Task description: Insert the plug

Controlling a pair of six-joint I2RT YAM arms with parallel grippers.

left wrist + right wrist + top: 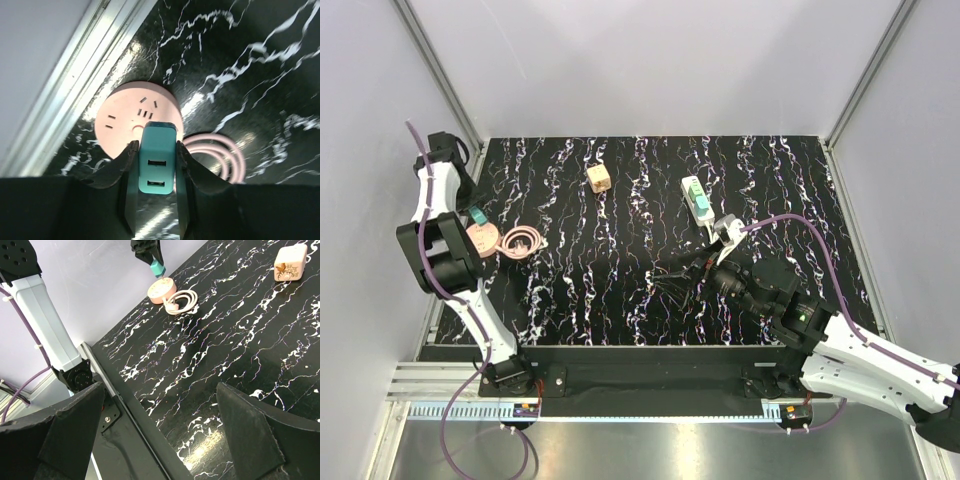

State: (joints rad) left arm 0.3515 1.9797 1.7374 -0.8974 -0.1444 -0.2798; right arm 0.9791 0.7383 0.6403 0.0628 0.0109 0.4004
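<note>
The teal block (157,160) stands at an angle to the pink socket's far slots, so the robot's left gripper should turn next, bring the block down onto those slots and release it there.
The light-green plug (702,204) sits on the white power strip (692,187) at the back right of the table. My left gripper (156,146) is shut on a teal block (157,160) with two slots in its near face. It holds the block just over a round pink socket (125,120) at the far left; whether they touch I cannot tell. The right wrist view shows that block (158,268) above the pink socket (161,290). My right gripper (160,390) stands open and empty over the table's near middle, seen from above too (670,275).
A coiled pink cord (522,243) lies right of the pink socket (483,240). A beige cube (599,178) stands at the back middle. The strip's white cord (725,230) lies near my right arm. Walls close in the left, back and right.
</note>
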